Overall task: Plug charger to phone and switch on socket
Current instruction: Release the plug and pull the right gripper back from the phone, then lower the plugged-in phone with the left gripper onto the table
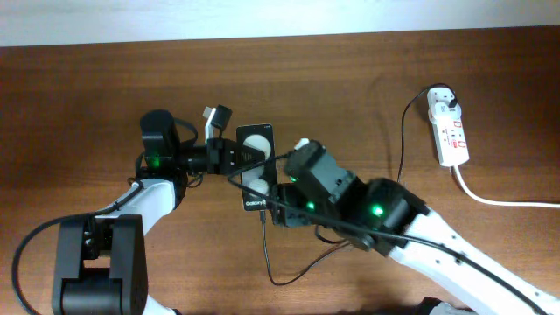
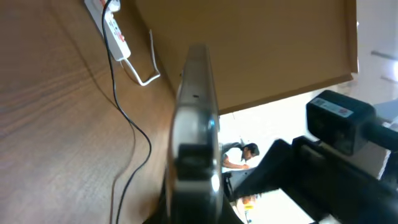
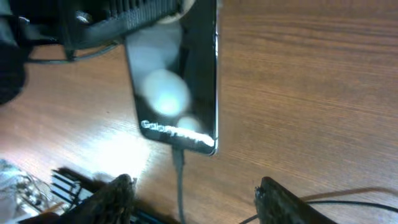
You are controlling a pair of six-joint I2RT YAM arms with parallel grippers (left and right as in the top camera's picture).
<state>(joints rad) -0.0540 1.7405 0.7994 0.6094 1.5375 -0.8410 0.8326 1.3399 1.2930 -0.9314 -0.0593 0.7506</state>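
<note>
The left gripper shifts to the right in the overhead view next and brings the phone (image 1: 255, 164) down to release it, as bare tabletop lies below there.
The black phone (image 1: 255, 164), with white spots on its face, is held off the table on its left edge by my left gripper (image 1: 229, 157), which is shut on it. In the left wrist view the phone (image 2: 198, 118) shows edge-on. The charger's thin black cable (image 1: 265, 249) has its tip in the phone's bottom end (image 3: 178, 155). My right gripper (image 3: 196, 199) is open, its fingers on either side of the cable just below the phone (image 3: 174, 81). The white socket (image 1: 449, 129) lies at the far right with the adapter (image 1: 444, 99) plugged in.
The socket's thick white cord (image 1: 499, 199) runs off to the right edge. The charger cable (image 1: 402, 149) loops across the table between the socket and my right arm. The socket also shows in the left wrist view (image 2: 115, 34).
</note>
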